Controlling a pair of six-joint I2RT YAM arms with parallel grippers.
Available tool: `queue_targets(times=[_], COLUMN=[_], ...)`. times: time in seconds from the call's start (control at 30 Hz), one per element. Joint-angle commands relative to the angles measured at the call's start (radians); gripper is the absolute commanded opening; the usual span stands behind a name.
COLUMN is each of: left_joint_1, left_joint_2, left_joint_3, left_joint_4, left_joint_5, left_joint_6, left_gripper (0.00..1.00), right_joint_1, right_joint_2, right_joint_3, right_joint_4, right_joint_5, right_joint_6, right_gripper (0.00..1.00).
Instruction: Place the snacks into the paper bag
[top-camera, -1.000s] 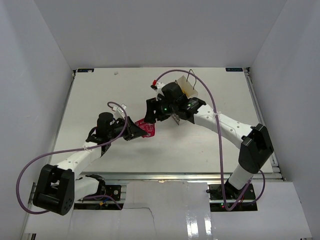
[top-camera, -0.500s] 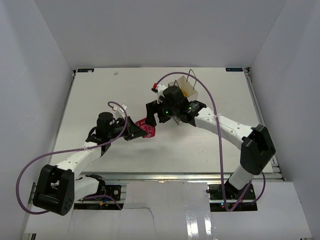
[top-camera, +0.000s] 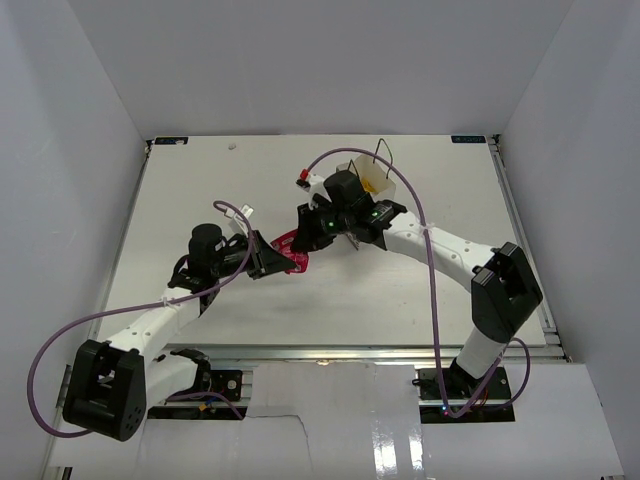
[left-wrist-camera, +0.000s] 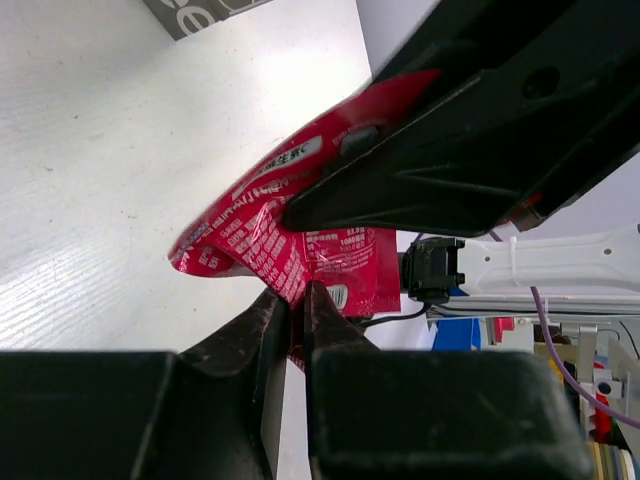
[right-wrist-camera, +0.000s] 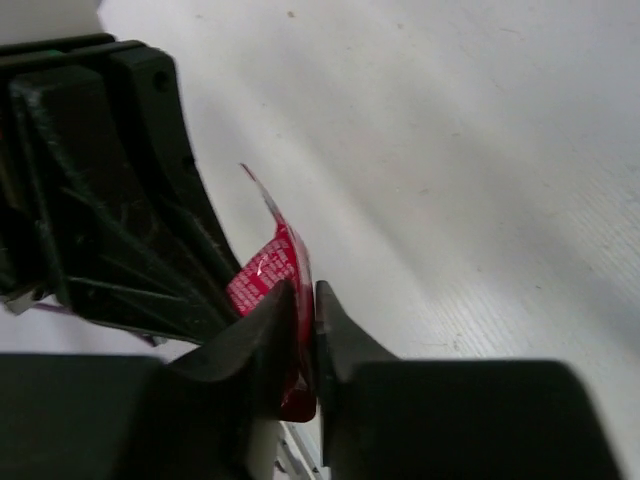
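I will lift my right gripper up and outward, to the right in the top view, over the paper bag's opening (top-camera: 371, 178) and release there, because the bag stands open upward.
A red snack packet (top-camera: 293, 251) hangs a little above the table's middle, held from both sides. My left gripper (top-camera: 274, 261) is shut on its lower edge (left-wrist-camera: 280, 230), the fingertips pinching the wrapper at the left gripper (left-wrist-camera: 297, 295). My right gripper (top-camera: 304, 233) comes from the opposite side and is shut on the packet's other edge (right-wrist-camera: 268, 272), jaws tight on the foil at the right gripper (right-wrist-camera: 304, 296). The white paper bag (top-camera: 373, 178) stands upright behind the right wrist, partly hidden by it. Its grey lettered panel (left-wrist-camera: 200, 12) shows in the left wrist view.
The paper bag's patterned side (top-camera: 352, 238) shows under the right gripper. The purple cable (top-camera: 420, 215) arcs over the right arm near the bag. White walls enclose the table (top-camera: 180, 200) on three sides.
The right gripper slid left toward the left gripper, then shut on the red packet's free edge. The left gripper kept its grip and barely moved.
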Motion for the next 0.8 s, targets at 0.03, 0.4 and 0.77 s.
queue_targets(times=[0.03, 0.4, 0.77], left_joint_1=[-0.006, -0.006, -0.006], left_joint_2=[-0.013, -0.115, -0.248], left_joint_3=[0.033, 0.114, 0.224], left_joint_4=[0.067, 0.065, -0.309], left_joint_5=[0.048, 0.058, -0.170], left_joint_6=[-0.006, 0.093, 0.322], left_gripper=[0.32, 0.72, 0.85], right_joint_1=[-0.044, -0.166, -0.403], right_joint_2=[-0.015, -0.066, -0.153], right_joint_3=[0.041, 0.164, 0.434], right_joint_4=[0.065, 0.045, -0.074], right_joint_5=[-0.146, -0.535, -0.413], right_joint_6=[-0.008, -0.330, -0.630], right_gripper=[0.08, 0.08, 0.08])
